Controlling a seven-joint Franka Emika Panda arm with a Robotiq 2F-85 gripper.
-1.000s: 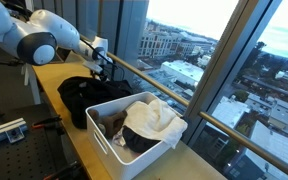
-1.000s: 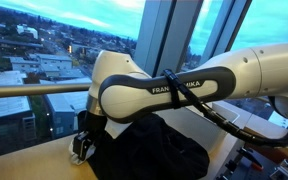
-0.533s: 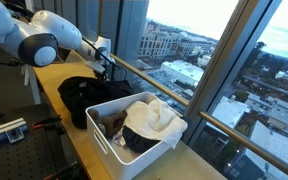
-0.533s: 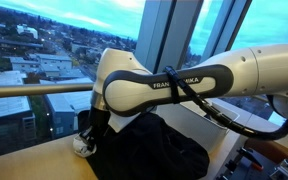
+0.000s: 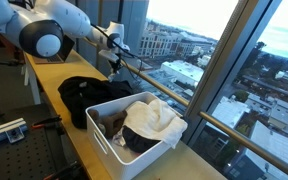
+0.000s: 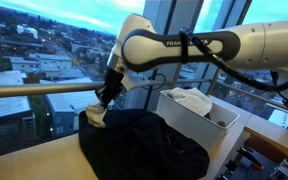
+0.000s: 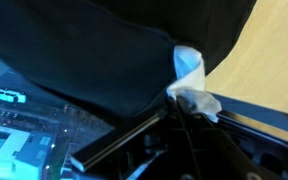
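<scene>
The open bin holds a white garment, so I should next lift my gripper past the black clothing (image 6: 144, 150), then lower and release the cloth over the bin's dark items.
My gripper (image 6: 105, 97) is shut on a small white cloth (image 6: 94, 117), which hangs from its fingertips just above the left end of a heap of black clothing (image 6: 144, 150). In the wrist view the white cloth (image 7: 189, 85) bunches between the dark fingers of the gripper (image 7: 180, 106), with the black clothing (image 7: 84, 50) spread behind it and the wooden counter (image 7: 279, 50) beyond. In an exterior view the gripper (image 5: 117, 63) hovers over the far end of the black clothing (image 5: 84, 95), close to the window.
A white bin (image 5: 114, 145) holding a white garment (image 5: 152, 120) and dark items stands on the counter (image 5: 44, 80) beside the black heap. A metal rail (image 6: 34, 90) and the window glass run along the counter's far edge. A black stand (image 5: 4, 130) lies beside the counter.
The jaws have closed on the white cloth. The arm has risen from the counter's surface, lifting the cloth up beside the black heap.
</scene>
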